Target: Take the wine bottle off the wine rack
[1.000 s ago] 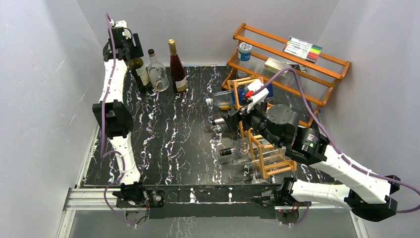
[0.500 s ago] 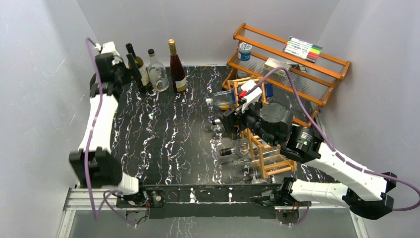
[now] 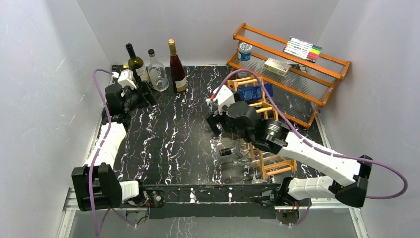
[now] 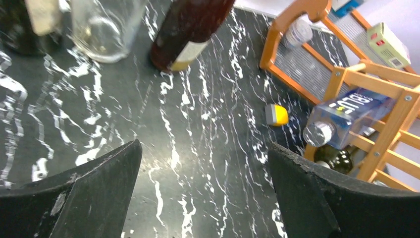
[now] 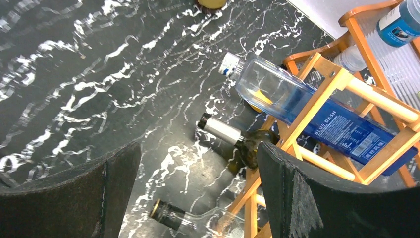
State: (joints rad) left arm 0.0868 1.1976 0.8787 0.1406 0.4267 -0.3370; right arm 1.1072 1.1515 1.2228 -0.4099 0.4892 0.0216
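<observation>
The blue square bottle's shoulder (image 5: 270, 85) juts out of the top cell. Next, my right gripper moves outward, turns along the bottle and closes there.
The wine rack (image 3: 265, 148), an orange-brown lattice, stands right of centre and also shows in the right wrist view (image 5: 317, 94). A blue square bottle (image 5: 322, 116) lies in its top cell. Below it lies a green wine bottle with a silver foil neck (image 5: 225, 131). Lowest is a clear bottle with a dark cap (image 5: 171, 215), which also shows in the top view (image 3: 229, 151). All the necks point left, out of the rack. My right gripper (image 3: 214, 122) is open and empty above and left of those necks (image 5: 198, 148). My left gripper (image 3: 144, 93) is open and empty at the far left (image 4: 204, 146).
Three bottles stand at the back left: a dark green one (image 3: 134, 63), a clear one (image 3: 157, 74) and a red one (image 3: 177, 67). A two-tier wooden shelf (image 3: 317, 101) with a can, a box and markers stands at the back right. A small yellow object (image 4: 276, 114) lies by the rack.
My left gripper let go of the dark green bottle at the back left and drew back towards the near side. My right gripper moved left, out past the rack's front.
</observation>
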